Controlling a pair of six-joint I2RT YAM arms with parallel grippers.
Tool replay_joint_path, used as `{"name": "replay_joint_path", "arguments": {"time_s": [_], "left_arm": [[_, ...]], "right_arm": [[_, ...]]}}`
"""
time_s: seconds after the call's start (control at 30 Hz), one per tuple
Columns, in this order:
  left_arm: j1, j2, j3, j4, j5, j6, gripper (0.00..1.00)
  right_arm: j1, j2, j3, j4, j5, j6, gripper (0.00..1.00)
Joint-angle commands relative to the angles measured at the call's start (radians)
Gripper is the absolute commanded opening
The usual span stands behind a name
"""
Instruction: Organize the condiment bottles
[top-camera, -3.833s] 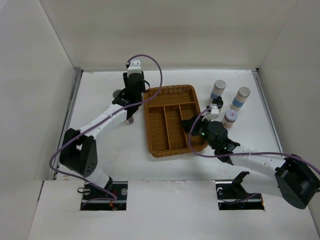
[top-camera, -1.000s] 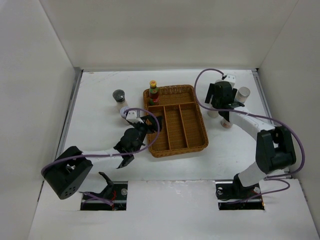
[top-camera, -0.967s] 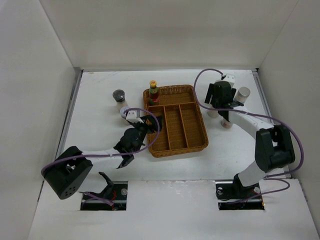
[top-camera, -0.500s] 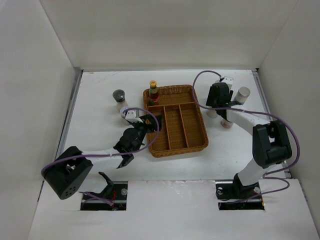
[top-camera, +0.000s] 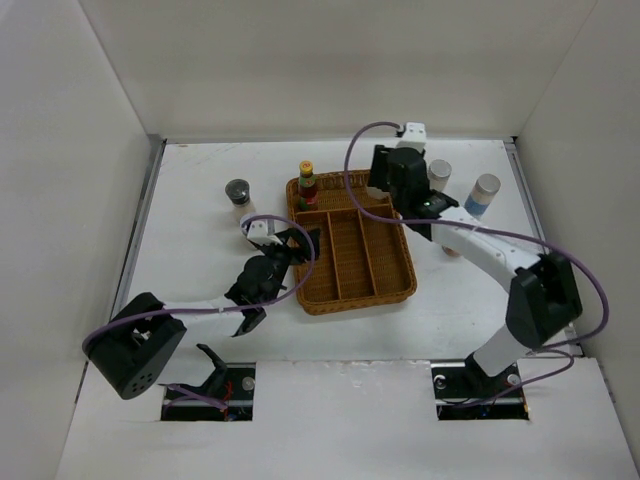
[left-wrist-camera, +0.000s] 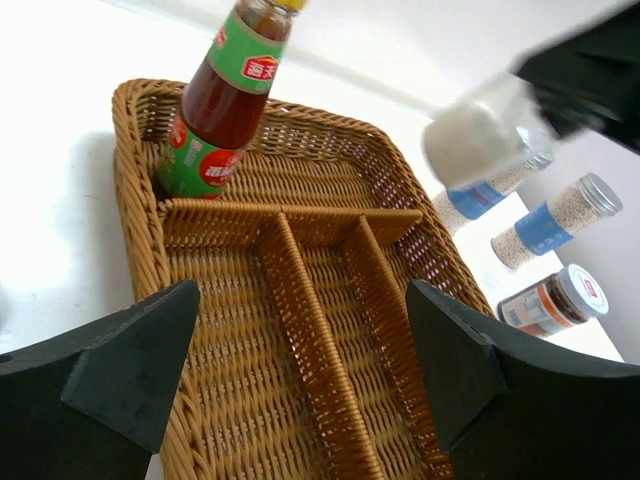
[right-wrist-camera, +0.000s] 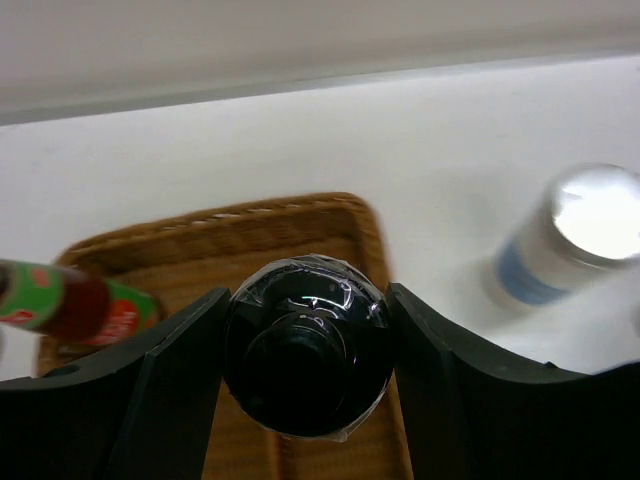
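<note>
I should move my right gripper to the left in the top view and down next, and release the bottle with the dark top in the back section of the tray, because the space beside the red-green bottle is free.
My right gripper (top-camera: 388, 192) is shut on a bottle with a dark glossy top (right-wrist-camera: 305, 345), held above the back right part of the wicker tray (top-camera: 355, 303). A slim red-green bottle with a yellow cap (top-camera: 306, 185) stands upright in the tray's back left corner. Two white bottles with blue bands (top-camera: 438, 175) (top-camera: 484, 192) and a small jar (left-wrist-camera: 555, 300) stand on the table right of the tray. A grey-lidded shaker (top-camera: 238, 192) stands to the tray's left. My left gripper (top-camera: 300, 240) is open at the tray's left rim with nothing between its fingers (left-wrist-camera: 130, 365).
The tray's three long front compartments (left-wrist-camera: 300, 360) hold nothing. White walls close in the table on the left, back and right. The right arm's forearm (top-camera: 470, 235) passes over the table beside the jar.
The right gripper closed on the dark-topped bottle among the right-hand group and carried it left over the tray's back. The left arm has moved to the tray's left rim and opened its gripper.
</note>
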Motion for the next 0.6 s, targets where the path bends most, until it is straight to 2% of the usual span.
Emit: {"name": "replay_joint_path", "arguments": {"time_s": [0.0, 0.2, 0.37, 0.43, 0.57], "left_arm": [[0.020, -0.015, -0.018, 0.076, -0.018, -0.011, 0.85], [0.030, -0.027, -0.029, 0.075, -0.018, -0.009, 0.85], [0.027, -0.035, -0.026, 0.065, -0.009, -0.009, 0.85], [0.031, -0.015, -0.019, 0.067, -0.008, -0.009, 0.85], [0.027, -0.022, -0.019, 0.064, -0.003, -0.009, 0.85]], "right_arm": [[0.050, 0.119, 0.113, 0.119, -0.066, 0.026, 0.45], [0.089, 0.321, 0.277, 0.099, -0.111, 0.015, 0.46], [0.095, 0.398, 0.288, 0.089, -0.120, 0.027, 0.50], [0.095, 0.403, 0.271, 0.089, -0.120, 0.036, 0.57], [0.095, 0.358, 0.241, 0.099, -0.125, 0.027, 0.81]]}}
